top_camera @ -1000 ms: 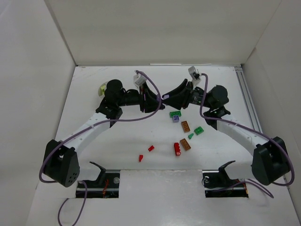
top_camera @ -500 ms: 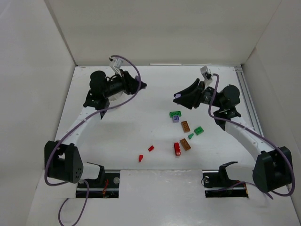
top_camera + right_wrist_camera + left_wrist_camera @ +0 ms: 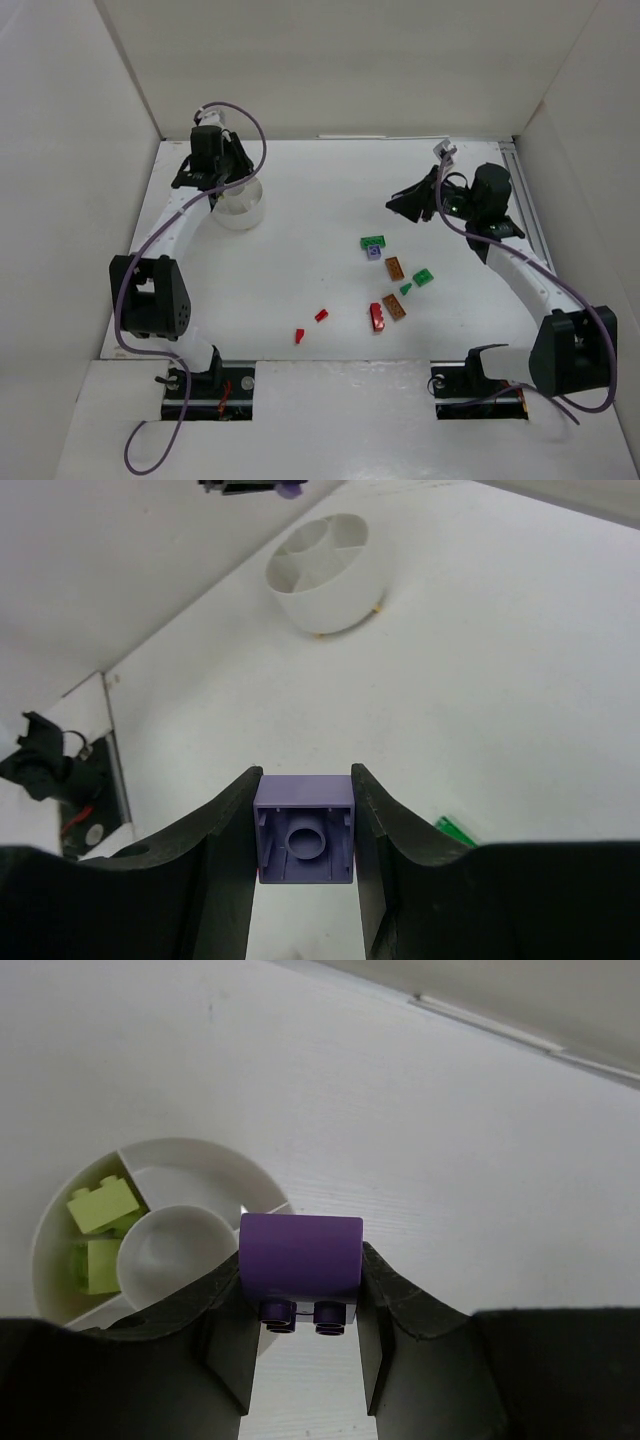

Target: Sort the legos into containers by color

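Next, my left gripper moves down and to the left in its wrist view to release its purple brick separately, as the cup's section opposite the yellow-green bricks lies below.
My left gripper [image 3: 220, 178] is shut on a purple brick [image 3: 300, 1250] and holds it just above the near rim of the round white divided cup [image 3: 246, 214], at the far left. In the left wrist view the cup [image 3: 200, 1150] holds two yellow-green bricks [image 3: 100, 1205] in one compartment. My right gripper [image 3: 395, 203] is shut on a second purple brick [image 3: 304, 810], held above the table, right of centre. Loose on the table are a green brick [image 3: 373, 241], a purple one [image 3: 374, 253], brown ones [image 3: 394, 267], another green [image 3: 423, 277] and red ones [image 3: 376, 317].
White walls enclose the table on the left, back and right. Two small red bricks [image 3: 321, 314] lie nearer the front. The right wrist view shows the cup [image 3: 320, 575] far off and a green brick edge [image 3: 455, 830] beside the finger.
The left arm has swung from the middle to the far left, over the cup. The right arm has pulled back to the right. Both kept their purple bricks.
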